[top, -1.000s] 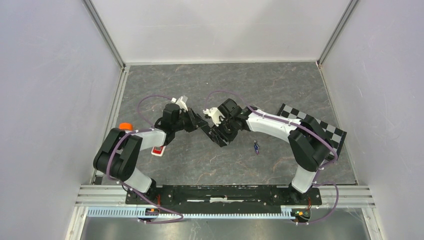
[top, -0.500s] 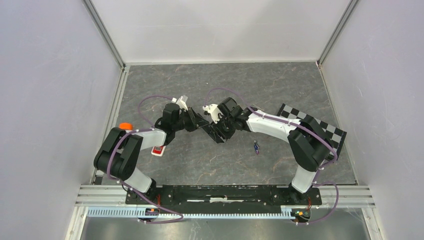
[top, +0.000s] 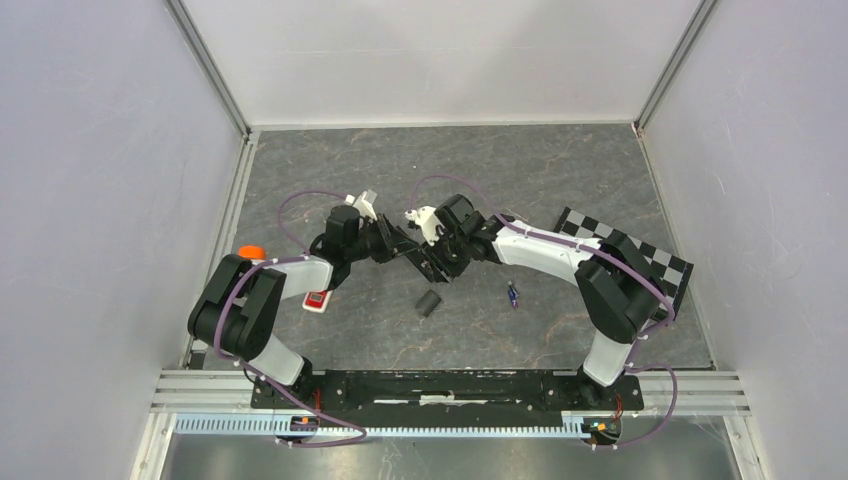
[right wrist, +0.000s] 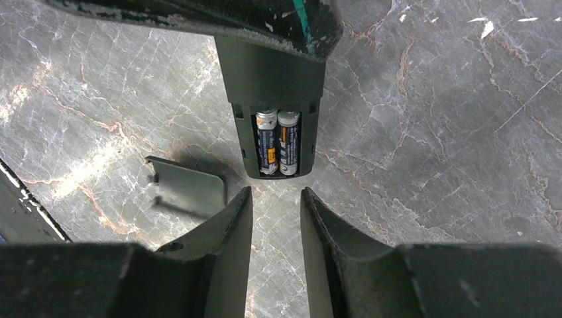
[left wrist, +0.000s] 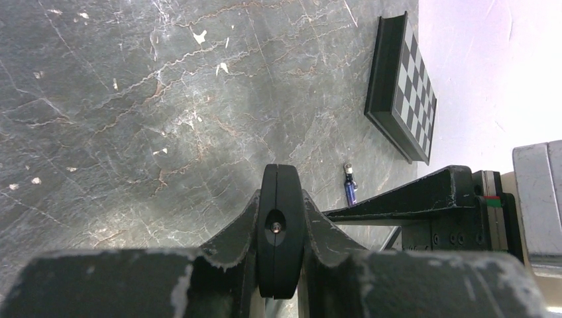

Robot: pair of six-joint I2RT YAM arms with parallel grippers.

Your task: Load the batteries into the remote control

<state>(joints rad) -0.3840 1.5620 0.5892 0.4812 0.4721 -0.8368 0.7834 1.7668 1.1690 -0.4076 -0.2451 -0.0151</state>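
I will next lower the black remote with my left gripper onto the table near the battery cover and let go of the remote, as both batteries are in the remote's open compartment.
My left gripper [top: 398, 247] is shut on a black remote [top: 412, 256] and holds it above the table; in the left wrist view the remote [left wrist: 281, 232] shows end-on between the fingers. In the right wrist view the remote [right wrist: 270, 79] has its back compartment open, with two batteries [right wrist: 278, 142] side by side inside. The black battery cover [right wrist: 187, 189] is still dropping to the table, also in the top view [top: 428, 303]. My right gripper [right wrist: 275, 209] is open and empty, just below the remote's open end. Two loose bluish-purple batteries [top: 512, 293] lie on the table, also in the left wrist view [left wrist: 349, 192].
A small white and red remote [top: 317, 301] lies by the left arm, with an orange knob [top: 250, 251] beyond it. A checkerboard panel [top: 625, 250] lies at the right, also in the left wrist view [left wrist: 401, 79]. Metal rails run along the near edge.
The black battery cover has left the remote and is now falling toward the table below the grippers. My right gripper has shifted slightly toward the remote. The left arm has barely moved.
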